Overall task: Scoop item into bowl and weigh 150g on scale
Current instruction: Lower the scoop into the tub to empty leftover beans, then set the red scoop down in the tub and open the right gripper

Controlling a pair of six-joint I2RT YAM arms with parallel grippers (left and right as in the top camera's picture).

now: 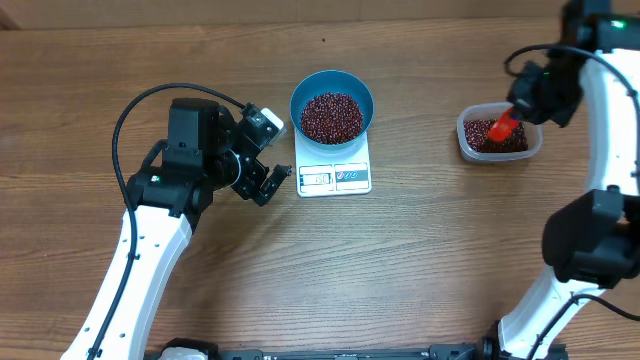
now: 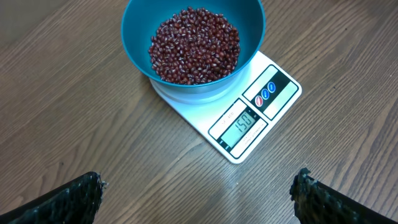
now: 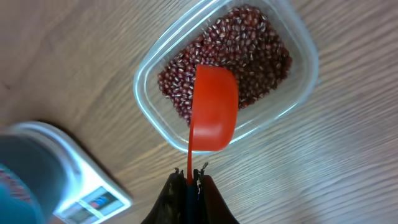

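My right gripper will move down toward the beans in the clear tub and release the red scoop's handle, as the scale's display already shows the wanted weight.
The blue bowl (image 1: pixel 332 100) (image 2: pixel 193 43) stands on the white scale (image 1: pixel 334 176) (image 2: pixel 255 112), which sits mid-table. A heap of red-brown beans (image 1: pixel 332 117) (image 2: pixel 194 45) fills the bowl's bottom. The scale's display (image 2: pixel 241 126) shows digits. My left gripper (image 1: pixel 262 180) (image 2: pixel 199 199) is open just left of the scale, nothing between its fingers. My right gripper (image 1: pixel 517 108) (image 3: pixel 191 177) is shut on the handle of a red scoop (image 1: pixel 503 128) (image 3: pixel 213 115), which hangs over the clear tub (image 1: pixel 499 134) (image 3: pixel 227 71) of beans at the right.
The clear tub holds more beans (image 3: pixel 249 56). In the right wrist view the scale (image 3: pixel 93 199) and the blurred bowl (image 3: pixel 25 174) appear at the lower left. The right arm's base (image 1: pixel 590 235) stands at the bottom edge of the overhead view, right of centre.
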